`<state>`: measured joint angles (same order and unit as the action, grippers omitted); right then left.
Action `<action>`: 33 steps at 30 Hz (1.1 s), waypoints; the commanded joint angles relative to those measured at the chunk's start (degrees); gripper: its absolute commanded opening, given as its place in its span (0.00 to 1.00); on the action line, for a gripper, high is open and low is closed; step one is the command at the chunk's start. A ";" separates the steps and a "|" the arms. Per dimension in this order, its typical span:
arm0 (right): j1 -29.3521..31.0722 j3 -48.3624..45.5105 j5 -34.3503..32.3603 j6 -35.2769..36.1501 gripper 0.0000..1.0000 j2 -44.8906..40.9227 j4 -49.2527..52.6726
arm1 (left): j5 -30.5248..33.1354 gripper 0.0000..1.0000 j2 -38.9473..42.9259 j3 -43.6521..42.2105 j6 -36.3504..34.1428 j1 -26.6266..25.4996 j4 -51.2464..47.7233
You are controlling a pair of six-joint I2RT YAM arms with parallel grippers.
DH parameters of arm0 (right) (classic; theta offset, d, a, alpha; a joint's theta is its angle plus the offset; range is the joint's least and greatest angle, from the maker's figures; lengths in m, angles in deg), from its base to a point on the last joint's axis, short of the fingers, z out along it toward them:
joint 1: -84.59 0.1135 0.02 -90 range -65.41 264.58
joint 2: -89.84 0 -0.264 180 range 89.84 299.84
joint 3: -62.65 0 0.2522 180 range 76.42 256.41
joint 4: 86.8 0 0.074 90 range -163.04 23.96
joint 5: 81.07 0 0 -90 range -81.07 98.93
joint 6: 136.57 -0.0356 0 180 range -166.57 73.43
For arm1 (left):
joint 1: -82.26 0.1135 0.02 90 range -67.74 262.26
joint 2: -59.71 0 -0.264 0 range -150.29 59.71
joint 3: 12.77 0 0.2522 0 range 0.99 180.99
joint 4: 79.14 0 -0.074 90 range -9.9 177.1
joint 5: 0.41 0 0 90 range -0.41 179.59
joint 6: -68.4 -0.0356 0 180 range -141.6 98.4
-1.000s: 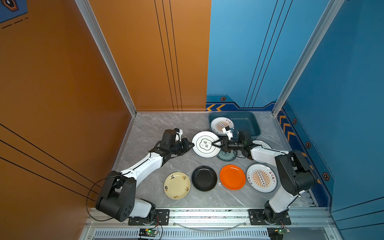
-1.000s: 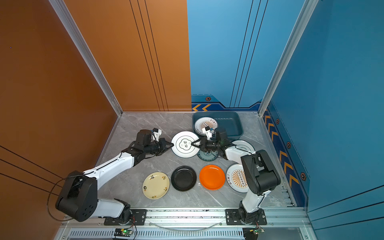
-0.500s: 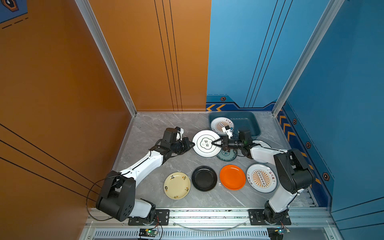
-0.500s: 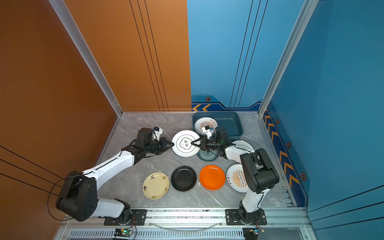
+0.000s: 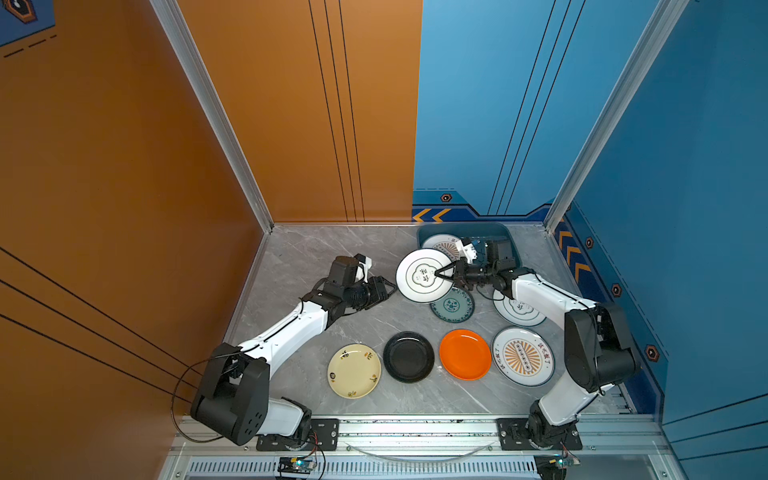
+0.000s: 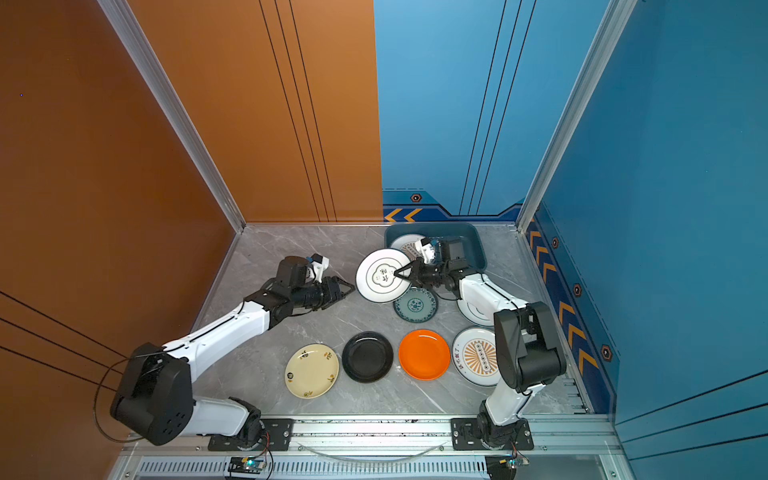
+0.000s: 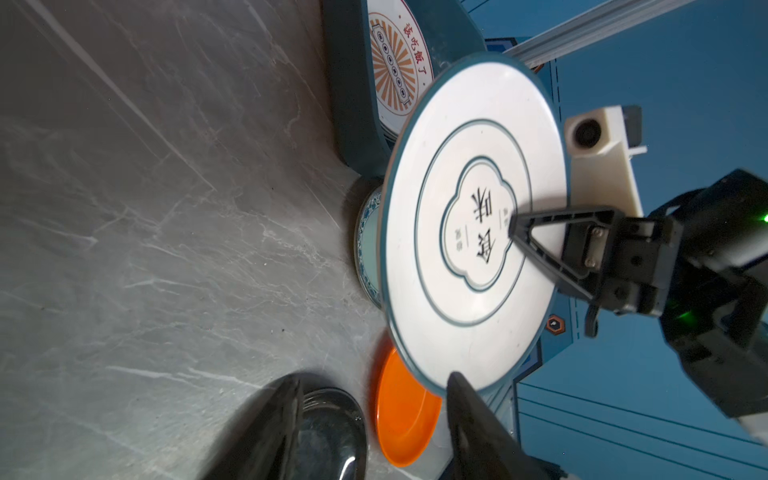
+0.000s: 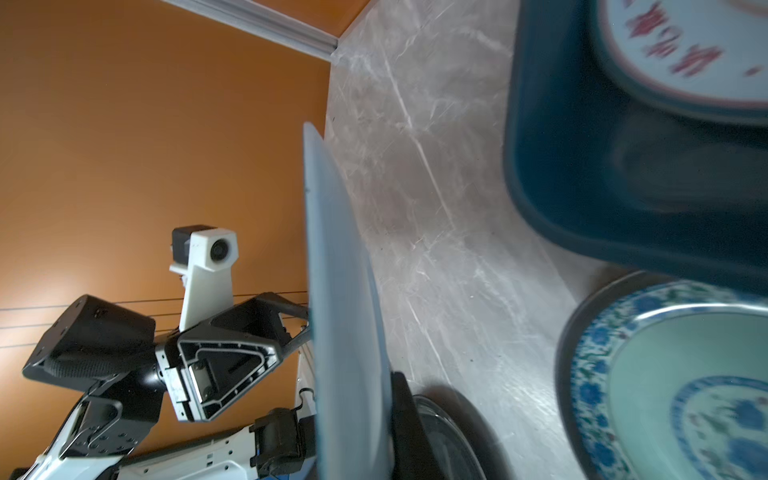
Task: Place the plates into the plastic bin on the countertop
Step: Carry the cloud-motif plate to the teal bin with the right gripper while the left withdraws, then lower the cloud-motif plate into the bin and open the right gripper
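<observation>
The robot's right gripper will next move outward and lower the ringed plate onto the sunburst plate in the bin, then release it, because the top of the sunburst plate is uncovered.
A white plate with dark rings [image 5: 417,279] [image 6: 380,276] hangs tilted above the countertop [image 5: 316,257], and my right gripper [image 5: 439,274] [image 6: 397,274] is shut on its right rim. The right wrist view shows this plate [image 8: 340,270] edge-on against one fingertip [image 8: 402,407]. My left gripper [image 5: 390,286] [image 6: 350,289] [image 7: 376,378] is open just left of the plate [image 7: 473,124], not gripping it. The plastic bin [image 5: 509,243] [image 6: 478,249] [image 7: 353,104] [image 8: 582,166] holds a sunburst plate [image 5: 440,243] [image 7: 395,62].
On the countertop lie a teal patterned plate [image 5: 452,306] [image 8: 665,374], another ringed plate [image 5: 517,311] under the right arm, a sunburst plate [image 5: 523,356], an orange plate [image 5: 465,354] [image 7: 403,424], a black plate [image 5: 408,356] and a cream plate [image 5: 353,370]. Walls stand close on three sides.
My left gripper has opened and let go of the ringed plate's left rim. The right gripper has closed on the plate, which has shifted slightly toward the bin.
</observation>
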<state>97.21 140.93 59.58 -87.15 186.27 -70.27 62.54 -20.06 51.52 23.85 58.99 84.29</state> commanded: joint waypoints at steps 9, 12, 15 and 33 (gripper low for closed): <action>-7.68 15.58 -14.35 5.39 0.00 2.39 16.92 | 1.89 0.98 5.51 -6.76 -1.62 1.04 5.03; -9.51 18.59 -15.60 3.82 0.00 6.09 17.08 | 1.50 0.98 4.57 -7.38 -2.51 1.20 4.46; -10.63 21.91 -16.52 2.68 0.00 10.29 17.45 | 1.64 0.98 4.01 -8.83 -2.43 1.21 5.38; -10.61 34.02 -17.87 -1.36 0.00 28.86 19.25 | 2.52 0.99 3.84 -9.54 -7.27 1.16 0.53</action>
<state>85.93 172.64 42.21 -87.52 213.59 -51.94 64.05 -15.69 41.88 18.67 59.76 86.87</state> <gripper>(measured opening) 0.127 0.985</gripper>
